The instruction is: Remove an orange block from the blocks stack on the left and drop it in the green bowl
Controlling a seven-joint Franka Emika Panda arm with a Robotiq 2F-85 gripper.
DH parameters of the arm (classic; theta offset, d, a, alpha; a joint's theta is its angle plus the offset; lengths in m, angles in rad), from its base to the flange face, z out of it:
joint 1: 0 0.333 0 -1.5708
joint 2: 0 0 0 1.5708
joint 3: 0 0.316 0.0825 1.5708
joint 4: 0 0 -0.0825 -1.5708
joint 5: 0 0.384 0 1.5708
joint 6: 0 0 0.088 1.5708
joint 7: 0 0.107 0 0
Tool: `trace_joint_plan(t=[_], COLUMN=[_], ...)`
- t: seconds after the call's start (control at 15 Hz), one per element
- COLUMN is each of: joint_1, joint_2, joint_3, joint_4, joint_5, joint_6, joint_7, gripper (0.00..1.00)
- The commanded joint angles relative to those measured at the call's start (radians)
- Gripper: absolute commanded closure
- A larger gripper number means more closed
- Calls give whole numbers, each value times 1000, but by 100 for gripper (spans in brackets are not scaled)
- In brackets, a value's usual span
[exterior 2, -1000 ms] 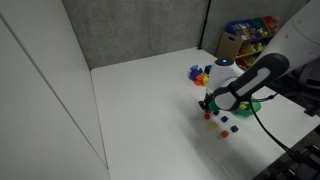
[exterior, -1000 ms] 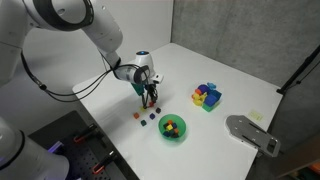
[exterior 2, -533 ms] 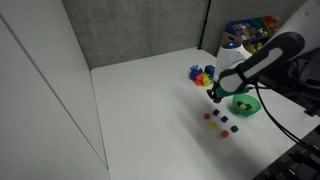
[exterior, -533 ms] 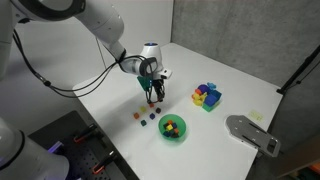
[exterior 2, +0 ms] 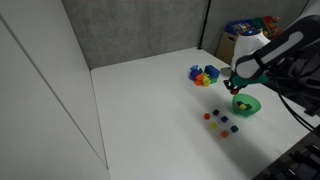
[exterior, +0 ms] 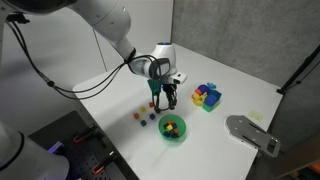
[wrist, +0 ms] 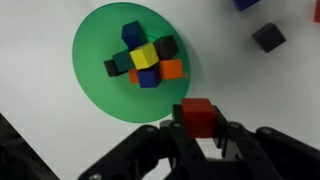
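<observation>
The orange-red block [wrist: 198,113] hangs beside the bowl's rim. I will move my gripper to the left in the wrist view, over the bowl's cubes, and let go of it.
My gripper [wrist: 200,130] is shut on a small orange-red block [wrist: 198,113]. It holds the block in the air just beside the rim of the green bowl [wrist: 95,50]. The bowl holds several small cubes: yellow, orange, blue, green and dark. In both exterior views the gripper [exterior: 168,99] [exterior 2: 236,88] hangs just above the bowl [exterior: 172,136] [exterior 2: 252,106]. The blocks stack, now a few loose tiny cubes [exterior: 146,119] [exterior 2: 220,122], lies on the white table away from the gripper.
A chunkier blue, yellow and purple block cluster [exterior: 206,96] [exterior 2: 203,75] sits beyond the bowl. A flat grey metal plate [exterior: 250,132] lies at the table's edge. A dark cube [wrist: 267,37] rests on the table near the bowl.
The gripper has lifted away from the loose tiny cubes and carried the orange-red block over to the green bowl.
</observation>
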Motion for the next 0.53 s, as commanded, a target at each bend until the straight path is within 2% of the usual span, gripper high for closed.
trace_joint_plan(t=[0.0,0.2,0.27,0.33,0.47], joint_1=[-26,-48,-53,-59,-61], joint_2=[-18,-9,-12,-20,-37], joint_3=[-42,-65,-67,-64,-58], joint_4=[-45,-58,-64,-72,-82], joint_5=[-61,-81,-83,-82,-79], joint_6=[3,3,1,4,-1], joint_7=[46,58,56,49,40], gripper=[90,89,46,45,32])
